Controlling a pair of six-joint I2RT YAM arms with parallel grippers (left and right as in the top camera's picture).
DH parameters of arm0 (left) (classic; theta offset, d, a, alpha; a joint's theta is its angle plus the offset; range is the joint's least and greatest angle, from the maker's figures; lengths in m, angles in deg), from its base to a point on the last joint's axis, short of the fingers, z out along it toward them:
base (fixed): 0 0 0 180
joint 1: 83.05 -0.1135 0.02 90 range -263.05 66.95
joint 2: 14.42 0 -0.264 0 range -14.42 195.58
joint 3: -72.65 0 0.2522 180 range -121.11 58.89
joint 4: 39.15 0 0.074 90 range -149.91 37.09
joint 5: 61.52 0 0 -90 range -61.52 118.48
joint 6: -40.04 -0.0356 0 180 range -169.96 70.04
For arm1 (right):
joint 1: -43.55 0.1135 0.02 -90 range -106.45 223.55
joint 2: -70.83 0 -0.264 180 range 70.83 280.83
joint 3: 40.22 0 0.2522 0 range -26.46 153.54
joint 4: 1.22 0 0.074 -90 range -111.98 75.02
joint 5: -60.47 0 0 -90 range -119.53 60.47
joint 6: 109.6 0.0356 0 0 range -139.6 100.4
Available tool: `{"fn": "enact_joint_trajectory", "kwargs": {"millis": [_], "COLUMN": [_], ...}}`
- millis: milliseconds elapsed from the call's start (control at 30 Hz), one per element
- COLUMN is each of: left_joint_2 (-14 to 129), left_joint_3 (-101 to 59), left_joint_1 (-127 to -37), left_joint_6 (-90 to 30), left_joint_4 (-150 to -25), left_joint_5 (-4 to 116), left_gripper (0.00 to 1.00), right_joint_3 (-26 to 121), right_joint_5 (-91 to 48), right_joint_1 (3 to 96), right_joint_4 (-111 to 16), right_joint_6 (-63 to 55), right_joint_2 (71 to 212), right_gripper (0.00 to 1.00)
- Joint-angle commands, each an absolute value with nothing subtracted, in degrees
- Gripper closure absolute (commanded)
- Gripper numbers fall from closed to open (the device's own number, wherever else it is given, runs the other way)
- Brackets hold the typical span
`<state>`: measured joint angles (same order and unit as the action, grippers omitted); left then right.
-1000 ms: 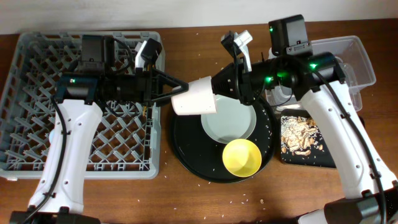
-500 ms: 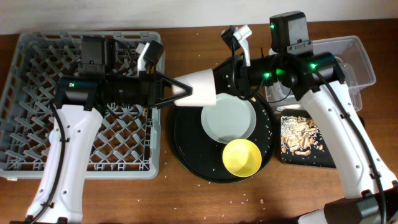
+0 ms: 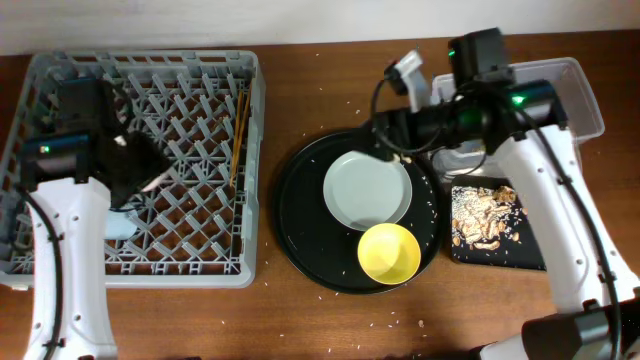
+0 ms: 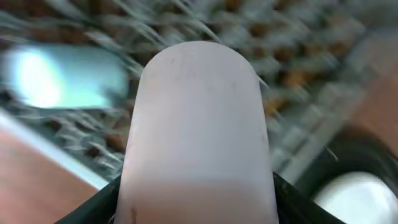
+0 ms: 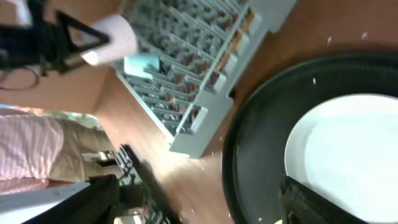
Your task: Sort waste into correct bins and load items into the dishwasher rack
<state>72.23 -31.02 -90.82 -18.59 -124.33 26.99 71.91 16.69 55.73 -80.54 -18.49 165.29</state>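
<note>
My left gripper is about to lower the small pink cup (image 4: 199,124) onto the rack's wires beside the light-blue cup and release it there, since that spot is empty.
My left gripper (image 3: 140,172) is shut on the small pink cup (image 4: 199,124), which fills the left wrist view; the black jaws press its sides. It hangs over the left part of the dishwasher rack (image 3: 190,100). A light-blue cup (image 3: 120,225) lies in the rack just below it. My right gripper (image 3: 388,135) stands open and empty above the far rim of the round black tray (image 3: 300,230). On that tray sit the grey-green plate (image 3: 367,190) and the yellow bowl (image 3: 388,252). The right wrist view shows the plate (image 5: 348,155), the rack (image 5: 199,68) and the held cup (image 5: 115,37).
Brown chopsticks (image 3: 238,135) lie in the rack's right side. A shallow black tray (image 3: 530,255) with tan food scraps (image 3: 480,222) sits at the right, below the clear tub (image 3: 575,100). White rice grains are scattered on the round tray and the table.
The right gripper opened and let go of the pink cup, then drew back right. The left arm swung left over the rack with the cup in its jaws.
</note>
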Motion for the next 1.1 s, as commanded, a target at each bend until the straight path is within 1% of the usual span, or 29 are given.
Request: {"fn": "enact_joint_trajectory", "kwargs": {"millis": [0,67,100,233,300,333,400,467,500,567,667,733,767,800,867,967,1067], "left_joint_2": [74.6,77.9,79.5,86.0,86.6,86.6,86.9,87.3,87.5,87.1,85.5,83.0,80.9,79.0,74.9,70.0,68.5], "left_joint_3": [-29.9,-29.8,-29.8,-29.8,-29.8,-29.8,-29.8,-29.8,-29.7,-30.1,-33.5,-37.8,-39.8,-40.7,-40.8,-40.8,-40.8], "left_joint_1": [-90.8,-91.2,-91.5,-92.2,-92.3,-92.7,-93.7,-94.6,-94.9,-95.6,-96.2,-95.1,-94.2,-93.0,-90.1,-82.6,-76.5], "left_joint_6": [-13.0,-13.0,-13.0,-13.1,-13.1,-13.1,-13.1,-13.1,-13.6,-14.3,-22.3,-26.8,-31.5,-35.2,-40.8,-45.6,-45.7], "left_joint_4": [-123.5,-122.8,-122.6,-122.6,-122.5,-122.0,-121.0,-120.9,-120.9,-121.1,-122.3,-125.1,-126.1,-126.5,-127.7,-131.7,-132.5], "left_joint_5": [11.7,11.7,12.3,16.9,17.1,17.1,17.2,17.4,19.1,24.8,33.8,34.8,37.7,40.5,43.4,43.3,43.1], "left_gripper": [0.42,0.41,0.36,0.36,0.35,0.30,0.24,0.14,0.01,0.01,0.02,0.02,0.02,0.02,0.02,0.02,0.01], "right_joint_3": [72.8,72.6,72.6,72.5,72.5,72.5,72.5,72.5,72.5,72.5,72.5,72.5,72.5,72.5,72.5,72.4,71.9], "right_joint_5": [7.7,5.4,4.2,2.9,2.7,2.7,2.7,2.7,2.7,2.7,2.7,2.6,0.1,-4.4,-14.0,-15.4,-15.4], "right_joint_1": [60.6,63.6,64.9,66.2,66.2,66.2,66.2,66.2,66.2,66.2,66.2,66.2,66.2,66.2,66.0,66.0,66.0], "right_joint_4": [-81.7,-81.7,-81.7,-82.2,-82.5,-82.6,-82.5,-82.6,-82.6,-82.8,-83.3,-83.4,-83.4,-83.6,-84.6,-85.7,-87.2], "right_joint_6": [-18.7,-18.7,-18.7,-18.6,-18.7,-18.7,-18.7,-18.7,-18.7,-18.7,-18.7,-18.7,-18.5,-15.1,-6.5,-5.6,-5.6], "right_joint_2": [164.8,164.9,164.9,164.9,164.9,164.9,164.9,164.9,164.9,164.9,164.9,164.9,164.9,164.9,164.9,164.9,165.1], "right_gripper": [0.16,0.16,0.16,0.15,0.15,0.15,0.16,0.15,0.15,0.16,0.15,0.15,0.15,0.10,0.10,0.09,0.08]}}
